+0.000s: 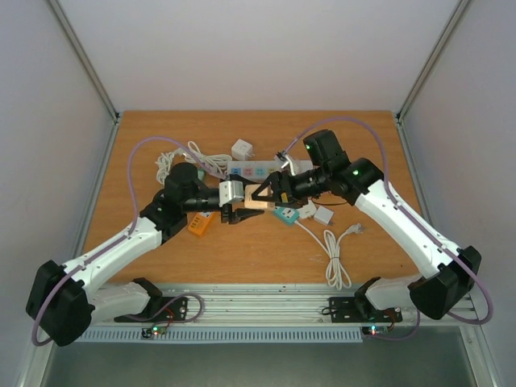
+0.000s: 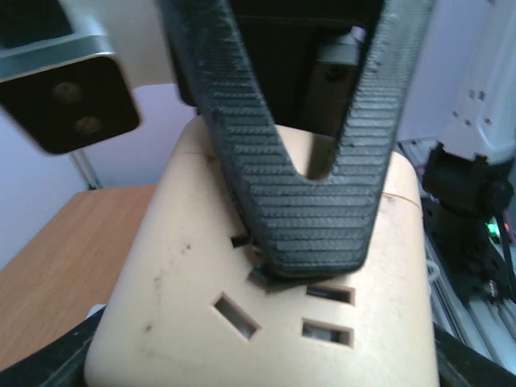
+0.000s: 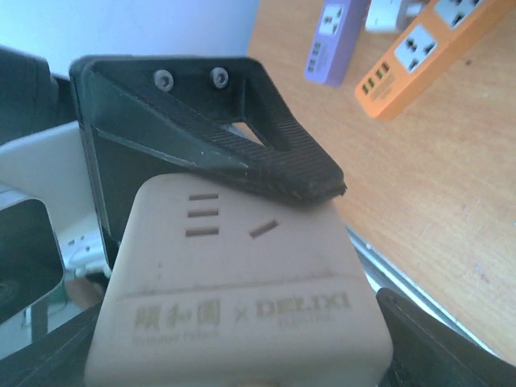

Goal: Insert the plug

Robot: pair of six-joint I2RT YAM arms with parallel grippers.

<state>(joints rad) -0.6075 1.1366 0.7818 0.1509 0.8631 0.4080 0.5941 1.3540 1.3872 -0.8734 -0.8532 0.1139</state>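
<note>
The robot's right gripper should next swing outward, turn to point down, lower the cube (image 1: 253,198) and let go of it, because the white power strip's end is outward and below the gripper, with its outlets facing up.
A beige socket cube (image 1: 253,198) hangs above the table's middle, between both grippers. My left gripper (image 1: 239,203) is shut on it. In the left wrist view the cube (image 2: 185,298) fills the space between my own fingers (image 2: 48,363), and its face shows several slots. My right gripper (image 1: 268,191) is also shut on the cube (image 3: 242,274), which reads "DELIXI". One right finger (image 2: 314,210) lies across the slotted face. One left finger (image 3: 242,153) lies over the cube's top. No plug pins show.
A white power strip (image 1: 256,169), a white adapter (image 1: 242,149) and coiled white cable (image 1: 193,157) lie behind. An orange strip (image 1: 201,223), a teal strip (image 1: 284,214), a white plug (image 1: 323,215) and its cable (image 1: 334,256) lie nearer. A purple strip (image 3: 337,36) lies beside the orange one (image 3: 427,52).
</note>
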